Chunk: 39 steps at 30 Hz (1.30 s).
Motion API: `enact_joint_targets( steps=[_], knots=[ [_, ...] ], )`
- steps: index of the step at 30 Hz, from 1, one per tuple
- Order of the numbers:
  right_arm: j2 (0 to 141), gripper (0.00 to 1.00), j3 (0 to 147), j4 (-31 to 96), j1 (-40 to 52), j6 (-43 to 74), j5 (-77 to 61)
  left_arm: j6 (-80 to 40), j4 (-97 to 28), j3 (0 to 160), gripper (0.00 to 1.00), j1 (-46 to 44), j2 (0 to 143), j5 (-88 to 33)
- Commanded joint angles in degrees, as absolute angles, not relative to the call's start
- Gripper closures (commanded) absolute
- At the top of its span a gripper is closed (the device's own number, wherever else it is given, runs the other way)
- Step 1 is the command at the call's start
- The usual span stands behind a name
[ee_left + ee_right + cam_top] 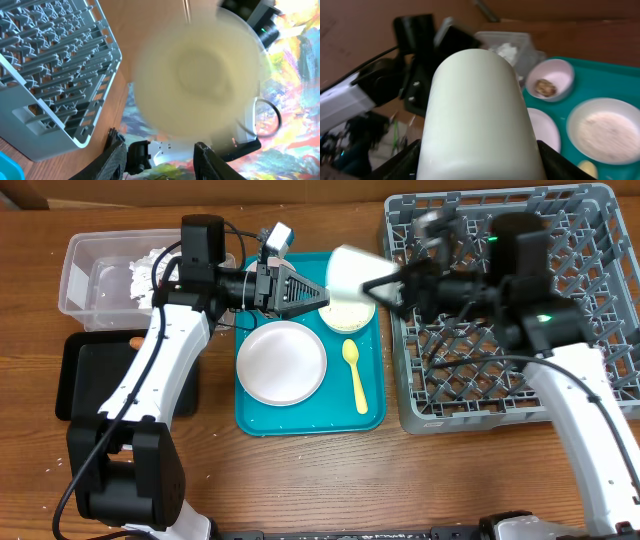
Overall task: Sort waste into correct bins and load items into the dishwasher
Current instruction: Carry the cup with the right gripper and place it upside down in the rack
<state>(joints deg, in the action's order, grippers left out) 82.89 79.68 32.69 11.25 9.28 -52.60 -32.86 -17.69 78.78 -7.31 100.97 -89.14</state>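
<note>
I will next move my right gripper back and to the right in the overhead view and tilt it down to let go of the cup (349,272) in the rack's tray-side near corner (457,393), because that corner is empty.
My right gripper (388,281) is shut on the small white cup (349,272) and holds it on its side above the back of the teal tray; the right wrist view shows the cup (477,110) between the fingers (477,167). My left gripper (312,293) is open and empty just left of the cup, whose blurred mouth (200,75) fills the left wrist view above the fingers (162,162). On the tray lie the round plate (282,362), the yellow spoon (354,375), a bowl with rice (605,130) and a bowl with a brown lump (550,80). The grey dish rack (520,395) stands on the right.
The clear tub (78,280) with white napkins (145,268) stands at the back left. The black tray (85,375) lies in front of it, with an orange piece (135,342) at its back edge. The teal tray (300,418) sits between the bins and the rack.
</note>
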Motion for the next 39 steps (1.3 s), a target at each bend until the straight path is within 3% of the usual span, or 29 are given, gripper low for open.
enact_joint_targets(
  steps=[1, 12, 20, 29, 39],
  knots=[
    [79.2, 0.62, 81.3, 39.2, 4.0, 11.2, -44.0, -29.7, -17.2, 79.6, 0.54, -6.0, 100.9, -88.4],
    [79.5, 0.62, 93.5, 71.5, 1.8, 11.9, -13.5, -25.4, -17.7, 79.6, 0.59, -5.6, 100.9, -73.6],
    [85.7, 0.53, 93.4, 89.2, 1.9, 13.6, -3.5, -15.9, -31.2, 79.6, 0.5, -6.0, 100.9, -49.7],
    [94.7, 0.53, 91.5, 91.4, 1.9, 13.8, -2.2, -9.6, -45.1, 79.6, 0.44, -8.2, 100.9, -19.3],
    [97.8, 0.51, 86.2, 89.5, 1.9, 13.8, -2.3, -8.9, -46.3, 79.6, 0.43, -9.0, 100.9, -13.9]
  ],
)
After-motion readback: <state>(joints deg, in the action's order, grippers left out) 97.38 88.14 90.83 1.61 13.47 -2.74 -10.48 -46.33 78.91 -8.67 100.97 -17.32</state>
